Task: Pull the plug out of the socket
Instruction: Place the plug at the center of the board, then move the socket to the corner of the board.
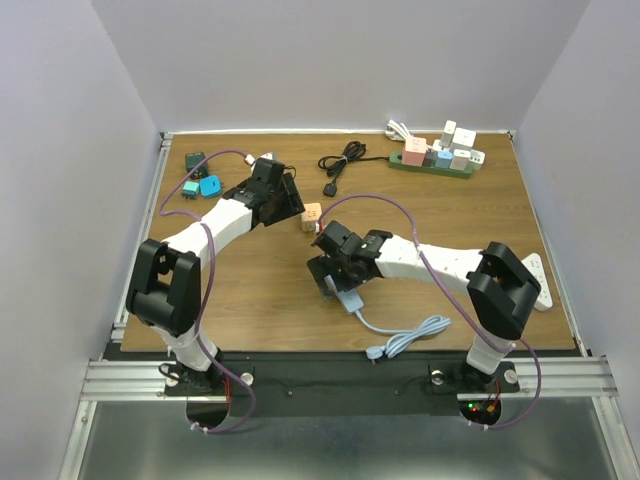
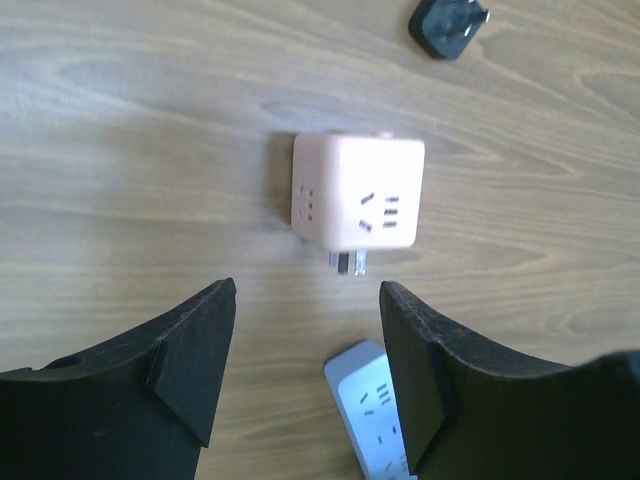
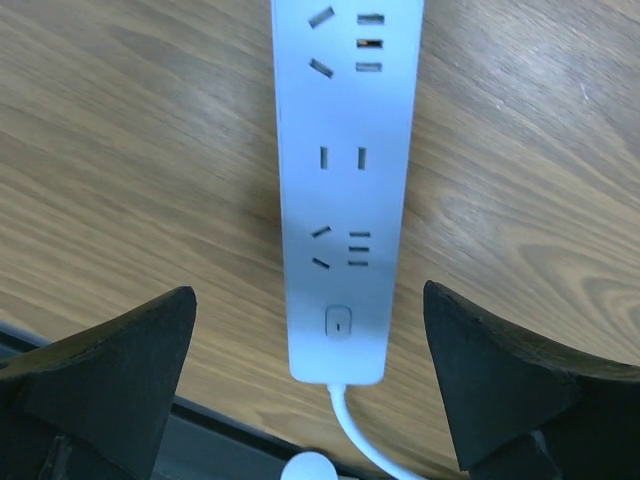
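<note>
My right gripper lowers around the end of the socket with the switch next and closes on the socket's long sides. The socket lies below, between the open fingers.
The plug, a pink cube adapter, lies free on the wooden table with its metal prongs bare, pointing toward my left gripper. My left gripper hovers open just short of the plug, with nothing between its fingers. The socket, a white power strip, lies flat apart from the plug; one end of the strip shows below the prongs. My right gripper stands wide open over the strip's switch end, fingers clear of both sides.
A green power strip carrying several adapters sits at the back right, a black cable and black plug beside it. Small teal items lie back left. The strip's white cord coils at the near edge.
</note>
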`<state>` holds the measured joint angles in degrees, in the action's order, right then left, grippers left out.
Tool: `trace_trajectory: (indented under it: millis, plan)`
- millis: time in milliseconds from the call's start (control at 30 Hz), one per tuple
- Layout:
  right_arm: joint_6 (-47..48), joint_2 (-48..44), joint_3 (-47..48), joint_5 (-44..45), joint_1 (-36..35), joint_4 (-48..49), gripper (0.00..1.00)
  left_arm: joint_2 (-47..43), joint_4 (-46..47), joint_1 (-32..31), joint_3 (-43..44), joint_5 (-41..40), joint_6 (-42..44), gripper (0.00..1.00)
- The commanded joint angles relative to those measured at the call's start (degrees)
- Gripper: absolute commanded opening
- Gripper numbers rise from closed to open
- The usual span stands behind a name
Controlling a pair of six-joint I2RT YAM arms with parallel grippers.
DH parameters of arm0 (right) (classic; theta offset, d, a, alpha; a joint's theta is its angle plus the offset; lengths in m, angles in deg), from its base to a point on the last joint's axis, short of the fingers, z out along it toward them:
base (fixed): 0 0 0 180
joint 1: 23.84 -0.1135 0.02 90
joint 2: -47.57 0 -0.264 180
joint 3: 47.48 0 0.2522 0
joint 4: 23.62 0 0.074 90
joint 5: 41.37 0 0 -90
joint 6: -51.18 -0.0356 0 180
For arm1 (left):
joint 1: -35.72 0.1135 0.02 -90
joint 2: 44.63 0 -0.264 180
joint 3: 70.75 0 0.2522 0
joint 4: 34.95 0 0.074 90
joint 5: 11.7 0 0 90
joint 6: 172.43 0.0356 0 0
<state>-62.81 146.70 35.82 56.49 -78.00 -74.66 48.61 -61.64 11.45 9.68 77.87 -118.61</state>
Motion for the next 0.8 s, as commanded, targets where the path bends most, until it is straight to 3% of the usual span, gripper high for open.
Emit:
trace_trajectory:
  millis: [0,67,167,267,300,367,767]
  plan:
    - [-1.2,2.3,-0.6,-0.7,-0.2,4.8,1.0,1.9,-2.4,0.1,5.0,-2.2,3.7,0.71]
    - [-1.7,3.4,-0.9,-0.7,-0.2,4.9,0.99,3.6,-3.3,-0.1,7.1,-2.3,4.9,0.72]
    - [-2.7,5.9,-1.2,0.0,-0.2,4.9,0.87,7.6,-5.7,-0.7,10.6,-2.6,6.4,0.73]
    - [-4.0,6.6,-1.9,0.8,-0.2,5.2,0.58,9.9,-6.3,-2.2,12.6,-3.2,8.3,0.73]
    - [-4.4,6.6,-2.1,0.8,-0.2,5.3,0.44,11.2,-6.8,-2.9,13.3,-3.5,8.9,0.73]
    - [-5.1,5.8,-2.8,0.9,-0.2,5.7,0.36,12.7,-8.2,-3.6,15.2,-4.7,9.5,0.74]
    - [-6.5,4.8,-4.0,1.1,-0.2,6.2,0.29,19.7,-12.8,-8.1,21.9,-9.3,12.9,0.87]
